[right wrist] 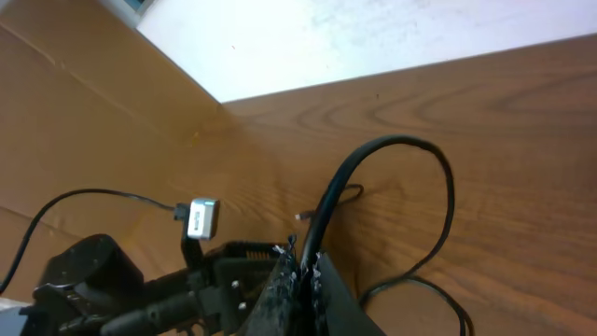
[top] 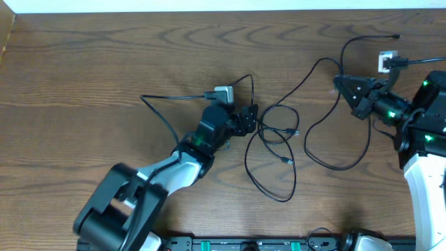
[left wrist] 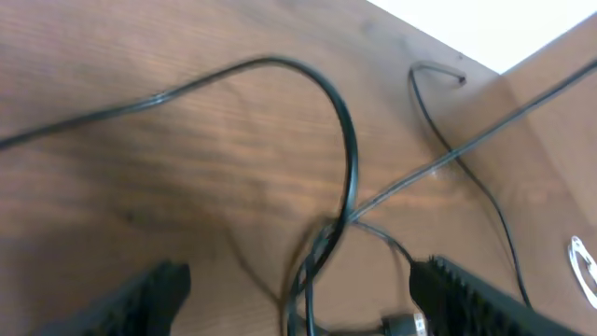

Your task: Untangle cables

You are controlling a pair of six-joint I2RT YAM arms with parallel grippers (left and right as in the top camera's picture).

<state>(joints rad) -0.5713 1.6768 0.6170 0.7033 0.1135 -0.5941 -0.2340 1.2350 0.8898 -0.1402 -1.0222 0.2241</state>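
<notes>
I will pull my right gripper back next, fingers tipping down, and release the black cable over bare wood back from it, clear of the crossed cable loops.
Thin black cables [top: 279, 132] lie in loose crossed loops at the table's middle. My left gripper [top: 252, 115] is at the loops' left edge. In the left wrist view it [left wrist: 303, 299] stands open, with crossed black strands [left wrist: 322, 252] and a small plug [left wrist: 406, 325] lying between its fingers, untouched. My right gripper [top: 339, 82] is shut on a black cable [top: 313, 70] that runs down to the loops. The right wrist view shows that cable [right wrist: 373, 154] pinched in the shut jaws [right wrist: 300, 266]. A grey camera [top: 223, 93] is mounted on the left gripper.
A white camera [top: 385, 61] sits at the far right on the right arm. Another thin black cord [top: 362, 40] arcs toward the back right. A cord [top: 164, 115] trails left from the grey camera. The table's back edge meets a white wall [right wrist: 373, 37].
</notes>
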